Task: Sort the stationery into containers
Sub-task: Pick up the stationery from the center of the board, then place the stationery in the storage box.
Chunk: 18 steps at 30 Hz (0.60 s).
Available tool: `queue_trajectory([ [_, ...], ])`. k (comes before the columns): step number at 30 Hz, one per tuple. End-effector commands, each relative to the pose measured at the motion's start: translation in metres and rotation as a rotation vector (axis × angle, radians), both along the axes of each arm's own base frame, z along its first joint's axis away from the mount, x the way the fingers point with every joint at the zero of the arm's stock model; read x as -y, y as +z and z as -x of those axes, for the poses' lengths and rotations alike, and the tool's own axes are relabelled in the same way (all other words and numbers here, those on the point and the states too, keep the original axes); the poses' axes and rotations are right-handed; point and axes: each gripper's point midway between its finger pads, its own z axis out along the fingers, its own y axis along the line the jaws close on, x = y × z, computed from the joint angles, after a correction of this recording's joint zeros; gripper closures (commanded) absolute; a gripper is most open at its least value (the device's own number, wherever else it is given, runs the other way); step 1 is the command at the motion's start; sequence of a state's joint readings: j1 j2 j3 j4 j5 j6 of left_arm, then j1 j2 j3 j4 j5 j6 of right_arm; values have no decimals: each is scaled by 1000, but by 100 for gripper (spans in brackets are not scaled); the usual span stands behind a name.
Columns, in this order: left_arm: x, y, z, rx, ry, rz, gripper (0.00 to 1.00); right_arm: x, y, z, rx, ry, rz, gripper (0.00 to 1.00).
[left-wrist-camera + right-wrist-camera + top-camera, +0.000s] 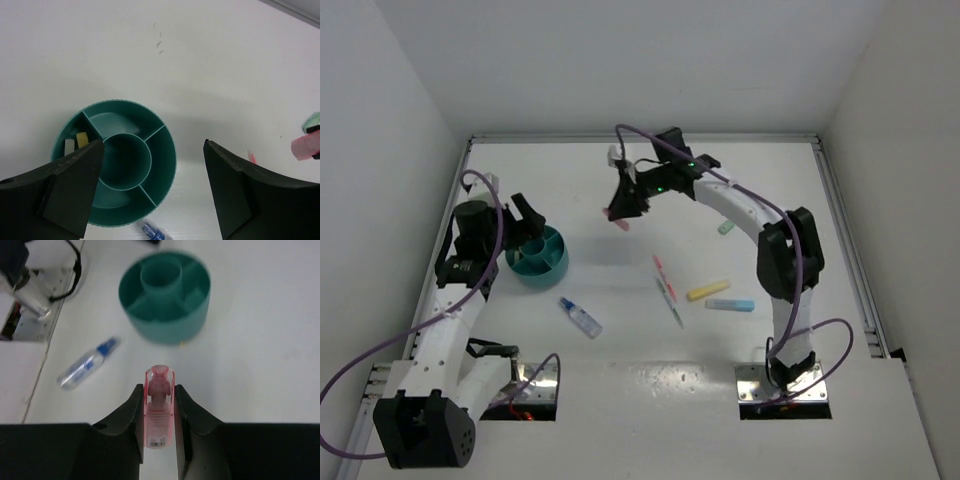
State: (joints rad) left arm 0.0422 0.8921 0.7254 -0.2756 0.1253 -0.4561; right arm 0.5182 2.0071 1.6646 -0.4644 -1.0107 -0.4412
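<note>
I should next move my right gripper across over the organiser's empty far section (554, 240) (197, 282) to release the marker, because that section is to the gripper's left in the top view.
The teal round organiser (538, 256) stands at the left; in the left wrist view (116, 161) one outer compartment holds a white bit and a yellow bit (81, 140). My left gripper (523, 222) is open and empty right above it. My right gripper (623, 205) is shut on a pink marker (159, 410) and holds it in the air, right of the organiser (165, 297). A clear blue-capped bottle (580, 316) lies near the organiser. Thin pens (667, 290), a yellow marker (708, 290), a blue marker (730, 304) and a mint marker (725, 226) lie at the right.
White walls close the table at the back and both sides. A metal rail (848, 250) runs along the right edge. Two mounting plates (785, 385) sit at the near edge by the arm bases.
</note>
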Motion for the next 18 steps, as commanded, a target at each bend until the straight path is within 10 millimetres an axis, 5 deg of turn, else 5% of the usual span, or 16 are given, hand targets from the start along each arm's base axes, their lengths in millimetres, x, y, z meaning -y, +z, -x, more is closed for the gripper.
queue_trajectory([
  [1,-11,29,-3,94,44,-21,14,-60,28,-29,104,-39,-142,100],
  [8,-37,55,8,198,190,-46,14,-134,37,-57,0,-193,-185,100],
  [11,-42,63,14,244,224,-46,14,-145,43,-69,-11,-218,-248,100],
  [18,-50,78,23,306,275,-49,14,-170,53,-59,-86,-162,-391,100],
])
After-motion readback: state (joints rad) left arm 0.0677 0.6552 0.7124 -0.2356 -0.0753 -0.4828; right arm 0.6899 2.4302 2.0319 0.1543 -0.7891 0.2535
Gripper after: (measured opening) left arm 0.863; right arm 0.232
